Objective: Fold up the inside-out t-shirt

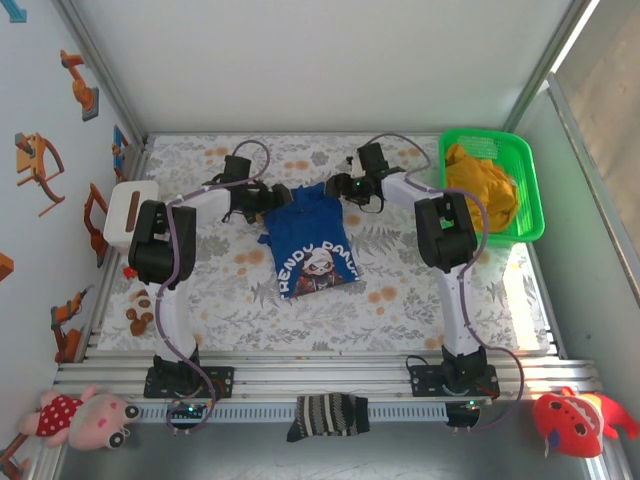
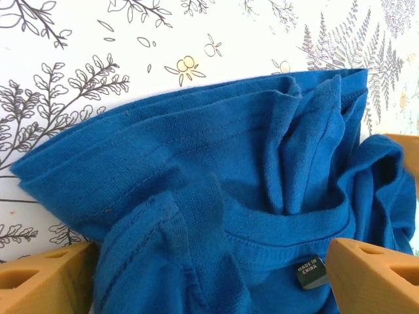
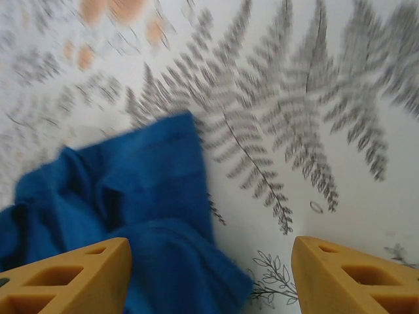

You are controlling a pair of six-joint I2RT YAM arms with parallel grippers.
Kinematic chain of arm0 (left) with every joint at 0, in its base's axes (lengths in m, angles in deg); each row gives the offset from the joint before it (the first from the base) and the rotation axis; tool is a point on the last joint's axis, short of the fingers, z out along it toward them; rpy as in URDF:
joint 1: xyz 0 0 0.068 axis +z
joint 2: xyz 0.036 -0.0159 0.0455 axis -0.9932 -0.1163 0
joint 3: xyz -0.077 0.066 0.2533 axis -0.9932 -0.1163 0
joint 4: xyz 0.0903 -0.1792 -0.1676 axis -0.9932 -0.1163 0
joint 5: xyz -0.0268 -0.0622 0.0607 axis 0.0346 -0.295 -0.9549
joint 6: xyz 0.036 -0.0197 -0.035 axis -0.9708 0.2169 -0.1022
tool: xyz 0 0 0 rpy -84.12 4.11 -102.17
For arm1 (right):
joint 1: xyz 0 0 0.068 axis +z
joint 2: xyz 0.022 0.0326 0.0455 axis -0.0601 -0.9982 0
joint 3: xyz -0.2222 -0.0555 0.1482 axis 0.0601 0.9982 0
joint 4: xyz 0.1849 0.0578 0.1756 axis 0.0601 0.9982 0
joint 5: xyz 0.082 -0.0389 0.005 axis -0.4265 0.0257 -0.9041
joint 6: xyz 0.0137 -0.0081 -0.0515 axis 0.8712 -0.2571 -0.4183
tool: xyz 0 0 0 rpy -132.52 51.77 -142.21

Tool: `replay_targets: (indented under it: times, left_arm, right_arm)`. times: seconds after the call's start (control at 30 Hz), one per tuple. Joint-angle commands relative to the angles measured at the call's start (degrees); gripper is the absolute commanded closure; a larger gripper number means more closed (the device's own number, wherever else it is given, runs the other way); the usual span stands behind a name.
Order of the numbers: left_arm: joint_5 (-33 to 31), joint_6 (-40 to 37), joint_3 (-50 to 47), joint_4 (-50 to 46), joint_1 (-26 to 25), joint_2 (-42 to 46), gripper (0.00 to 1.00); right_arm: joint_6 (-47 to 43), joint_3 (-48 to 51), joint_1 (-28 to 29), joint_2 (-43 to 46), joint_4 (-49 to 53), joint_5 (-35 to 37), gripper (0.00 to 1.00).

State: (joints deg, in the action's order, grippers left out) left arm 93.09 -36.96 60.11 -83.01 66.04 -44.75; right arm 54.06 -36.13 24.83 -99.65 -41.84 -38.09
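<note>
I will next move my right gripper toward the collar and slightly back and close it on the rumpled blue cloth (image 3: 131,196), because the cloth is beside it, toward my left gripper.
The t-shirt (image 1: 310,245) lies mostly flat at the middle of the table, rumpled only at its far end, royal blue, with white lettering and a printed figure facing up on its near half. My left gripper (image 1: 258,203) hovers at the shirt's far left corner. In the left wrist view its orange fingers (image 2: 46,281) stand wide apart, open, on either side of the collar and the black label (image 2: 311,272). My right gripper (image 1: 347,189) is at the shirt's far right corner, open. Rumpled blue cloth (image 3: 131,196) lies by its left finger (image 3: 72,278), and bare tablecloth lies toward the right one.
A green basket (image 1: 528,190) at the back right holds a mustard-yellow garment (image 1: 480,185). A white box (image 1: 128,212) sits at the left edge, with small brown pieces (image 1: 140,318) nearer. A dark striped sock (image 1: 325,415) hangs on the front rail between the arm bases. Soft toys lie at both front corners.
</note>
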Motion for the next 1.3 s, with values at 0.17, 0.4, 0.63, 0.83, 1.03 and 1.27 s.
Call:
replay_targets:
  times: [0.17, 0.4, 0.63, 0.83, 1.03, 1.27]
  left_arm:
    - [-0.33, -0.14, -1.06, -0.64, -2.20, -3.38, 0.14]
    - [0.55, 2.38, -3.21, 3.37, -3.61, -3.29, 0.38]
    - [5.20, 6.83, -5.56, 11.59, -3.55, -3.92, 0.61]
    - [9.09, 8.94, -6.53, 14.77, -2.01, -3.47, 1.00]
    - [9.65, 9.66, -11.30, 17.43, -1.31, 4.55, 1.00]
    - [11.64, 9.83, -8.22, 18.19, -0.40, 2.93, 1.00]
  right_arm:
    - [-1.13, 4.89, 5.43, 0.23, -2.55, -5.42, 0.37]
    - [0.47, 6.27, 6.45, 0.03, -3.87, -4.07, 0.50]
    - [5.93, 9.76, 5.17, 1.50, -10.11, -5.71, 0.96]
    - [14.37, 19.81, 2.86, 8.72, -22.64, -7.13, 1.00]
    - [22.08, 29.47, 2.02, 17.96, -31.87, -6.75, 1.00]
    - [24.41, 27.44, 1.97, 15.73, -33.33, -6.74, 1.00]
